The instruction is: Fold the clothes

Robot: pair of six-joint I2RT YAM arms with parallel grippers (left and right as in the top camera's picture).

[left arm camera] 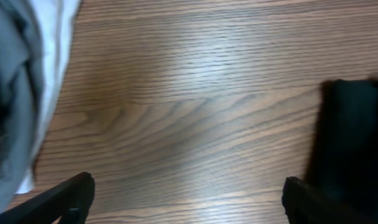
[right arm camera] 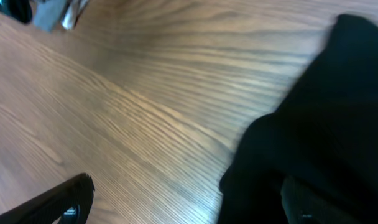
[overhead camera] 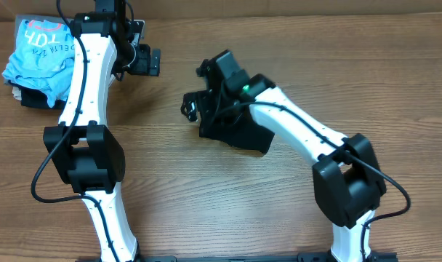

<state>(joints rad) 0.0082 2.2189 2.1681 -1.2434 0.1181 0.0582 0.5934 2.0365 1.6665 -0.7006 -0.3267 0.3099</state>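
Observation:
My left gripper moves to the right in the overhead view next and lowers onto the garment's folded edge facing it, since bare wood separates it from the bundle.
The black garment [overhead camera: 239, 135] lies in a compact bundle on the wooden table, right of centre. It fills the right side of the right wrist view [right arm camera: 326, 124]. No lettering or tag shows. My right gripper [overhead camera: 191, 106] is open at the garment's left edge; in its wrist view [right arm camera: 189, 199] one finger is over bare wood and the other over the black fabric. My left gripper [overhead camera: 155, 62] is open and empty near the table's far left, over bare wood [left arm camera: 189, 199]. A black shape [left arm camera: 357, 137] shows at its right; I cannot tell what it is.
A crumpled light-blue T-shirt [overhead camera: 39, 51] with printed letters lies on a pile of other garments at the far left corner. Grey and white fabric [left arm camera: 21, 93] from that pile shows at the left of the left wrist view.

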